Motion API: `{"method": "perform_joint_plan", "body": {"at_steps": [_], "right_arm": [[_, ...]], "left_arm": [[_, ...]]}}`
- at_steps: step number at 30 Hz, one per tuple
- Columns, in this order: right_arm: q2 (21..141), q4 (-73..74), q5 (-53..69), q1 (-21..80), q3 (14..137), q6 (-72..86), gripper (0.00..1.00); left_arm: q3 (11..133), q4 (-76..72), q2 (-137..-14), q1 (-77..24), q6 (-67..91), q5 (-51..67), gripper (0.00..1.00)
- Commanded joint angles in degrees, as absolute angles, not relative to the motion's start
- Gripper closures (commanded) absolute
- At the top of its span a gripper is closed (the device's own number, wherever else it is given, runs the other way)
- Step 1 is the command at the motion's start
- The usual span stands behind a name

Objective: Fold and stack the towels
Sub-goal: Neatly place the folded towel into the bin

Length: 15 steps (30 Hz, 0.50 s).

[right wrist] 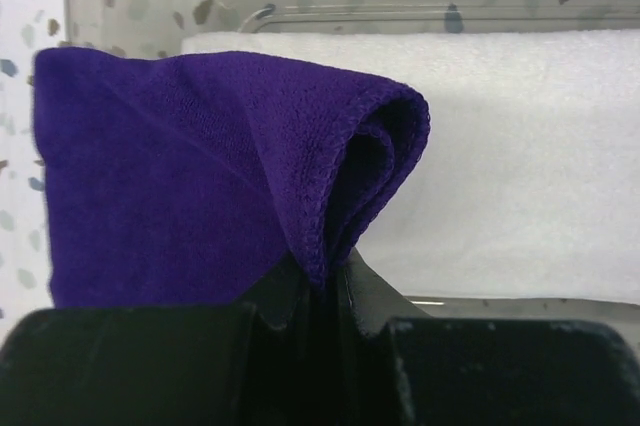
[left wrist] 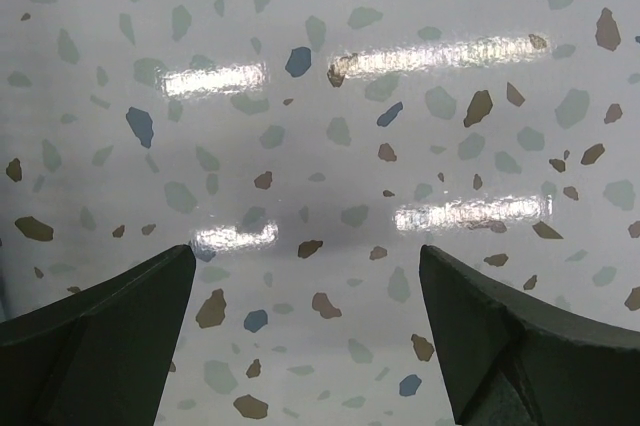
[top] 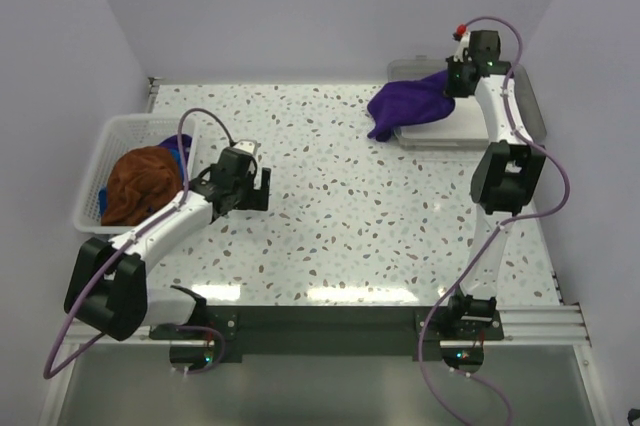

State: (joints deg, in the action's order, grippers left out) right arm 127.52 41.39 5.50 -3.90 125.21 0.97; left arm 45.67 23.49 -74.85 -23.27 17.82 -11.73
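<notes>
The overhanging purple towel comes in next as my right gripper shifts right in the top view, lowers and releases, since bare white towel (top: 474, 120) (right wrist: 540, 176) lies below and to the right there.
A deep purple towel (top: 410, 104) hangs folded over the near left edge of the grey tray (top: 535, 111) at the back right, trailing onto the table. My right gripper (top: 452, 78) is shut on a bunched corner of this purple towel (right wrist: 200, 166), its jaws pinching the folded hem. A rust-brown towel (top: 140, 181) lies crumpled in the white basket (top: 110, 136) at the left, with a bit of royal blue towel (top: 175, 146) showing behind it. My left gripper (top: 245, 191) hovers open over bare table just right of the basket, nothing between its fingers (left wrist: 110, 326).
A flat white towel lies in the grey tray. The speckled tabletop (top: 340, 206) stretches between basket and tray. White walls close the back and sides.
</notes>
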Motion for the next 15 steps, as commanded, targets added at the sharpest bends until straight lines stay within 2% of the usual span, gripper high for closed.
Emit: {"method": "perform_joint_plan", "body": {"at_steps": [1,15], "right_arm": [[128.7,39.1,3.6,-5.6,127.8,-6.1,1.00],[130.0,35.9,1.9,-8.7,128.0,-10.4,1.00]], "left_arm": [[45.3,20.9,-75.7,-22.9,16.7,-14.1,0.00],[45.4,20.7,-79.1,-22.8,16.3,-15.2,0.00]]}}
